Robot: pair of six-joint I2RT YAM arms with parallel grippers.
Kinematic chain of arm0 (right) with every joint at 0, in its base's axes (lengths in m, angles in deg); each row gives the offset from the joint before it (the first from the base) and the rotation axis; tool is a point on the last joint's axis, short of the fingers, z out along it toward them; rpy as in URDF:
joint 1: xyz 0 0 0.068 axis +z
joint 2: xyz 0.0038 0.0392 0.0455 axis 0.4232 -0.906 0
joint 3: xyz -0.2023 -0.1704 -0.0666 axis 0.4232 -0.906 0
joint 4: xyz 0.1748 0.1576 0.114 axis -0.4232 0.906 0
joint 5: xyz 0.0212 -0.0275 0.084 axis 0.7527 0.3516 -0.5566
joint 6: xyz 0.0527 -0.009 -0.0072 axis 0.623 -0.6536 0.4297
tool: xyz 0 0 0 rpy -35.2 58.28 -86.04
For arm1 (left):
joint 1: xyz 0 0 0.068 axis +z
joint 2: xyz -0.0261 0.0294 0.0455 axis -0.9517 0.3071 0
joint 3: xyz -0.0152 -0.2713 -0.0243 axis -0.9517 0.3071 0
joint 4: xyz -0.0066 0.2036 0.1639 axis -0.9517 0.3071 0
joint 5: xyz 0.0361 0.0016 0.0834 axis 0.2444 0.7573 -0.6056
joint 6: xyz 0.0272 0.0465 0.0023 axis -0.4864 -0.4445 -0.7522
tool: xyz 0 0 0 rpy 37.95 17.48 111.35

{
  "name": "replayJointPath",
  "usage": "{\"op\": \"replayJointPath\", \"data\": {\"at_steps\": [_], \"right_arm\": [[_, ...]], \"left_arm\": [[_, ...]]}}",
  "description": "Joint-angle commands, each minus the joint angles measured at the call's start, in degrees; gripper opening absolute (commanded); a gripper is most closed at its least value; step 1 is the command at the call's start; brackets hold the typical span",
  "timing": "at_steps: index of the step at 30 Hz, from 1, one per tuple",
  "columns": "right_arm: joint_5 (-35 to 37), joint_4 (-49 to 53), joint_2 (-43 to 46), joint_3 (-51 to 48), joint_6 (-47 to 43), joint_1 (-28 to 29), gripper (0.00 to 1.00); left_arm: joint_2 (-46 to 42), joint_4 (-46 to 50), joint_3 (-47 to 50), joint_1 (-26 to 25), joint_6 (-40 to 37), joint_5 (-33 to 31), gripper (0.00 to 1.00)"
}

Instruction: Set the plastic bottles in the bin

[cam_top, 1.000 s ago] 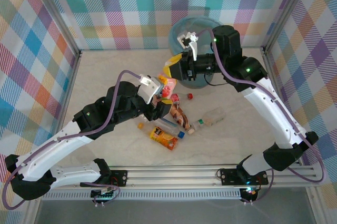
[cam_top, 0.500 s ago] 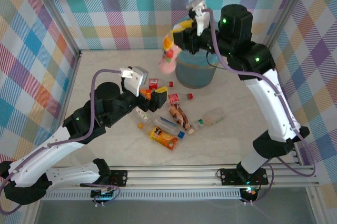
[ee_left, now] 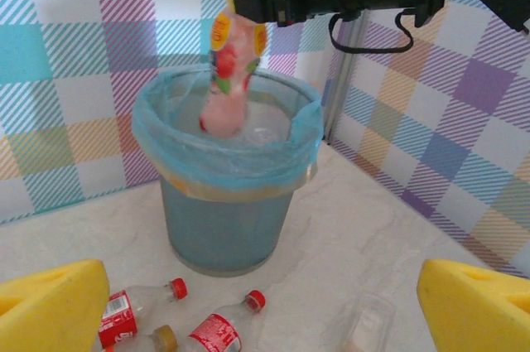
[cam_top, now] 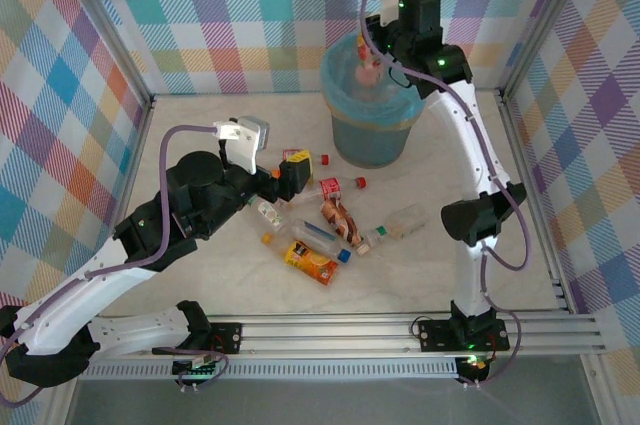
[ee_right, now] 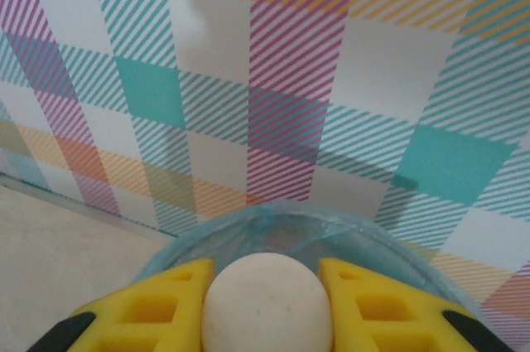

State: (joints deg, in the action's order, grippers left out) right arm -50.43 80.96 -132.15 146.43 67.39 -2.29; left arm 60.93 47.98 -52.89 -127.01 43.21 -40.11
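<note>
The pink bottle hangs with its lower end inside the bin's blue-lined opening, so the robot's right gripper will go down toward that opening next, then open and release the bottle.
My right gripper (cam_top: 374, 57) hangs over the bin (cam_top: 368, 141), shut on a pink bottle (cam_top: 367, 72) with a red and yellow label. The left wrist view shows that pink bottle (ee_left: 231, 79) upright, its lower end inside the bin's (ee_left: 225, 219) blue-lined mouth. In the right wrist view its pale round cap (ee_right: 267, 302) sits between my yellow fingers (ee_right: 157, 311). My left gripper (cam_top: 290, 173) stands open above the table, nothing between its fingers (ee_left: 51, 306). Several bottles lie below it: an orange one (cam_top: 308, 262), a clear one (cam_top: 395, 227), a brown one (cam_top: 340, 220).
Two red-capped, red-labelled bottles (ee_left: 217, 333) lie in front of the bin, a clear one (ee_left: 364, 325) to their right. Checked walls and metal posts (cam_top: 525, 40) close the table in. The bin stands against the back wall.
My right arm has lifted the pink bottle from beside the bin to over its mouth. My left gripper has opened wide and drawn back to the left.
</note>
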Motion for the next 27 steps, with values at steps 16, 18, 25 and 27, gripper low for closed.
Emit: {"op": "replayJointPath", "data": {"at_steps": [16,18,25,27], "right_arm": [[-11.65,3.33,-2.96,-5.56,9.41,-2.62,0.66],[-12.11,3.49,-2.7,-4.77,9.38,-2.65,0.67],[-12.6,3.84,-0.63,-3.59,9.26,-2.62,0.67],[-12.89,4.03,0.21,-3.6,9.34,-2.62,0.67]], "left_arm": [[-3.45,2.68,5.06,-0.21,4.09,-6.93,0.96],[-3.29,2.78,4.96,-0.13,4.02,-7.15,0.96],[-2.77,3.5,4.74,-0.12,4.77,-7.41,0.95],[-2.37,4.57,4.4,-0.04,5.67,-7.67,0.96]]}}
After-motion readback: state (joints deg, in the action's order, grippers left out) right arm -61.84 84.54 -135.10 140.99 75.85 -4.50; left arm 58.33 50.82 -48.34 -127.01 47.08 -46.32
